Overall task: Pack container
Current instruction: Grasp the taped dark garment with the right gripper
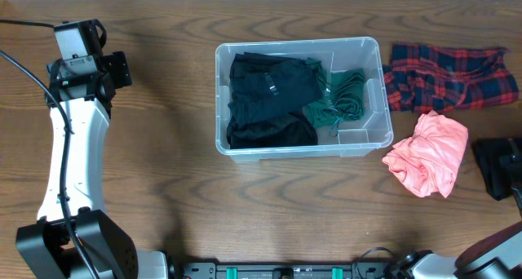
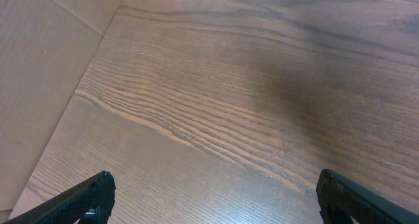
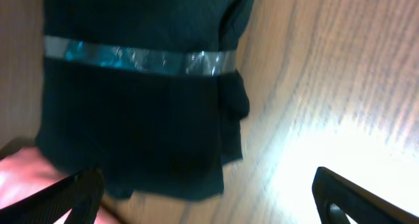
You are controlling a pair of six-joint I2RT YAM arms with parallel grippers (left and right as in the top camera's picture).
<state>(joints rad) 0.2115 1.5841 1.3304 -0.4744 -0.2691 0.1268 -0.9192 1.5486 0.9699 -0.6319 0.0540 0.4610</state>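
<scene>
My right gripper should move down next onto the shiny strip's end (image 3: 219, 63), by the bare wood that shows between both fingers. The black garment is below my open right gripper.
The container (image 1: 371, 140) is a clear rectangular tub in the middle of the table in the overhead view. It holds black clothes (image 1: 269, 95) and a green cloth (image 1: 341, 95). My left gripper (image 1: 117, 68) is at the far left, well away from the tub. It is open and empty over bare wood (image 2: 216, 185). My right gripper (image 3: 209, 185) is open just above a black garment with a shiny strip (image 3: 137, 99). That garment lies at the right edge (image 1: 497, 166). A corner of pink cloth (image 3: 26, 178) shows by the left finger.
A red plaid cloth (image 1: 449, 75) lies right of the tub. A crumpled pink cloth (image 1: 428, 152) lies in front of it. The left wrist view shows the table's edge and a paler surface beyond it (image 2: 39, 67).
</scene>
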